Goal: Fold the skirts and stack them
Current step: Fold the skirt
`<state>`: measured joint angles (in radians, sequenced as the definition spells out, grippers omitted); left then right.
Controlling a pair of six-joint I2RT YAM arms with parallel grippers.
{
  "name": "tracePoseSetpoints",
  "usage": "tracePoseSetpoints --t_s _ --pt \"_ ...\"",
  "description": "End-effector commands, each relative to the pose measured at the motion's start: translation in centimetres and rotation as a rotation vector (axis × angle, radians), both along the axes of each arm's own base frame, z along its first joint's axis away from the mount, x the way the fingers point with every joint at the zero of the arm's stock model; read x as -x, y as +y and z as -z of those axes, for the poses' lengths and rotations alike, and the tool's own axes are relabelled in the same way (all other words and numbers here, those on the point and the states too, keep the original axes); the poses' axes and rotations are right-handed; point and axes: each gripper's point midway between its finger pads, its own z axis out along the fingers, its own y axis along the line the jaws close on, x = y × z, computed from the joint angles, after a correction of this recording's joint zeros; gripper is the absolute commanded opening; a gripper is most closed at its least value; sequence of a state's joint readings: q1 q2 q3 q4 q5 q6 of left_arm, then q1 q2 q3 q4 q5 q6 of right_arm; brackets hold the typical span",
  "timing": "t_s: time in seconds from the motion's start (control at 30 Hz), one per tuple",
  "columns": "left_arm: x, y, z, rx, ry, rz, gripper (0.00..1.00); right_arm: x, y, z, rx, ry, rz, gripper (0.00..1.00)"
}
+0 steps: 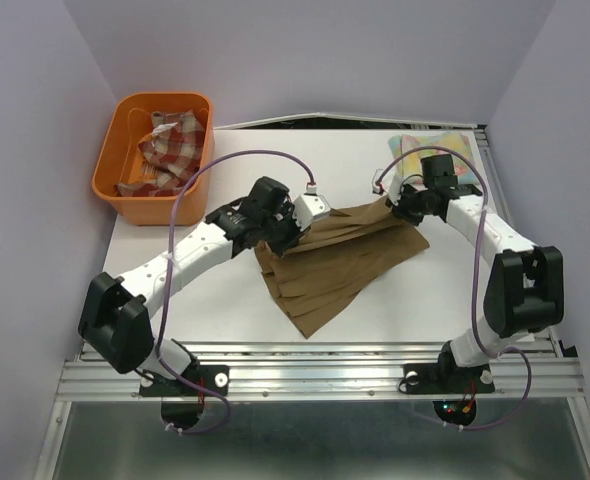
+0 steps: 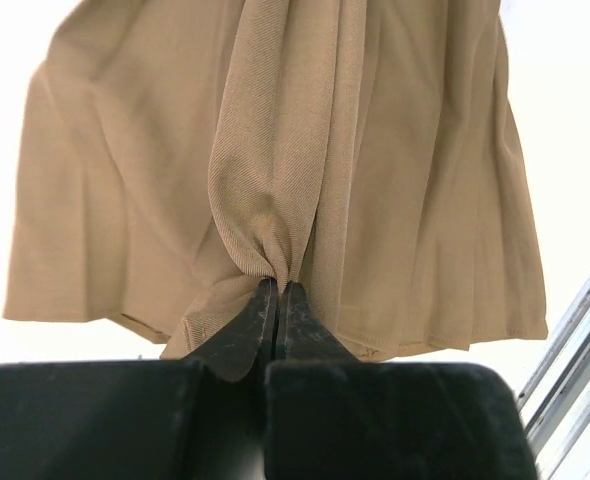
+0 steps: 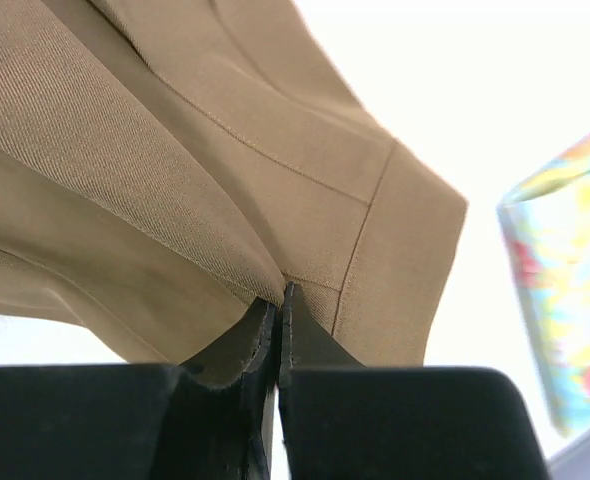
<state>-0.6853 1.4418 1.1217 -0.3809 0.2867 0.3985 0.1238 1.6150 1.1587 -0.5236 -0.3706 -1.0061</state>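
Note:
I need to lower my right gripper and draw it back toward my base next, and only then release the tan-brown skirt's far corner (image 1: 388, 208) (image 3: 283, 277) from between its fingers, because the corner is still held up above the table.
The tan-brown skirt (image 1: 340, 262) hangs over the middle of the table, held up at two spots. My left gripper (image 1: 275, 235) is shut on a bunched pleat of it (image 2: 275, 150). My right gripper (image 1: 400, 205) is shut on its far right corner (image 3: 305, 180). The lower part of the skirt rests on the table towards the front. The pastel floral skirt (image 1: 445, 155) lies folded at the back right; its edge shows in the right wrist view (image 3: 565, 290). The red-and-cream plaid skirt (image 1: 170, 145) lies crumpled in the basket.
The orange plastic basket (image 1: 122, 190) stands at the back left corner. A metal rail (image 1: 315, 375) runs along the table's front edge. Purple walls close in the back and sides.

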Motion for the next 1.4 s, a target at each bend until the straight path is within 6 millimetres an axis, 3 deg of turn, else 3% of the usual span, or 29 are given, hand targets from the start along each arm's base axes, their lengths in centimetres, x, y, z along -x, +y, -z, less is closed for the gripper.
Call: tracePoseSetpoints --t_s 0.0,0.07,0.13,0.27,0.33,0.4,0.43,0.57,0.6,0.63,0.67,0.77,0.8,0.87,0.9,1.0,1.03,1.13,1.2,1.27,1.3,1.37 --pt "1.6 0.2 -4.8 0.006 -0.055 0.066 0.0 -1.3 -0.7 -6.4 0.001 -0.172 -0.016 0.01" --pt "3.0 0.1 -5.6 -0.003 -0.062 0.103 0.0 -0.2 -0.7 -5.4 0.014 -0.15 -0.045 0.01" --pt "5.2 -0.6 -4.8 -0.032 -0.046 0.167 0.0 0.3 -1.1 -4.6 0.04 -0.154 -0.051 0.01" --pt "9.3 -2.2 -2.3 -0.053 0.018 0.286 0.0 2.7 -2.0 -0.7 0.096 -0.091 -0.076 0.01" --pt "11.1 -3.1 -0.9 -0.054 0.044 0.337 0.0 3.4 -2.0 0.2 0.1 -0.092 -0.085 0.01" --pt "12.3 -3.6 1.2 -0.083 0.093 0.374 0.0 4.0 -2.1 1.3 0.109 -0.083 -0.096 0.01" --pt "13.1 -3.7 3.6 -0.125 0.13 0.395 0.0 4.9 -1.9 2.5 0.112 -0.057 -0.107 0.01" --pt "13.9 -2.5 8.9 -0.244 0.198 0.448 0.0 7.3 -1.9 4.6 0.12 0.036 -0.132 0.07" --pt "14.2 -2.5 9.4 -0.251 0.218 0.464 0.06 7.6 -1.8 4.7 0.12 0.036 -0.137 0.19" --pt "14.4 -2.7 9.2 -0.247 0.234 0.483 0.22 7.6 -1.8 4.6 0.117 0.021 -0.142 0.3" --pt "14.8 -3.2 8.8 -0.227 0.247 0.502 0.3 7.9 -1.8 4.7 0.119 0.015 -0.144 0.34" --pt "15.8 -5.3 4.5 -0.078 0.231 0.564 0.61 7.0 -1.7 3.1 0.115 -0.047 -0.134 0.59" --pt "15.9 -5.6 3.4 -0.048 0.215 0.577 0.66 6.1 -1.7 1.8 0.111 -0.077 -0.12 0.67" --pt "15.6 -6.0 0.6 0.013 0.152 0.576 0.68 5.3 -1.7 0.2 0.098 -0.09 -0.087 0.72" --pt "15.4 -6.0 -0.1 0.021 0.135 0.564 0.68 4.1 -1.5 -1.8 0.086 -0.13 -0.07 0.73" --pt "13.4 -5.2 -1.8 0.077 0.159 0.461 0.65 2.9 -1.1 -5.7 0.054 -0.188 -0.048 0.73" --pt "11.4 -4.0 -1.9 0.089 0.179 0.395 0.62 3.0 -0.9 -6.4 0.044 -0.19 -0.058 0.73" --pt "8.7 -2.5 -0.4 0.083 0.258 0.286 0.54 2.5 -0.6 -8.0 0.029 -0.213 -0.061 0.77" --pt "6.2 -1.2 1.6 0.052 0.304 0.163 0.5 2.0 -0.5 -7.7 0.014 -0.191 -0.037 0.77" --pt "5.3 -1.2 3.2 0.035 0.335 0.129 0.47 0.7 -0.3 -8.1 -0.007 -0.181 -0.007 0.76" --pt "4.7 -1.1 3.8 0.019 0.328 0.097 0.45 0.1 -0.1 -6.9 -0.02 -0.134 0.017 0.76" --pt "4.4 -1.3 5.1 0.014 0.358 0.058 0.44 -1.0 0.3 -7.0 -0.041 -0.125 0.023 0.76"
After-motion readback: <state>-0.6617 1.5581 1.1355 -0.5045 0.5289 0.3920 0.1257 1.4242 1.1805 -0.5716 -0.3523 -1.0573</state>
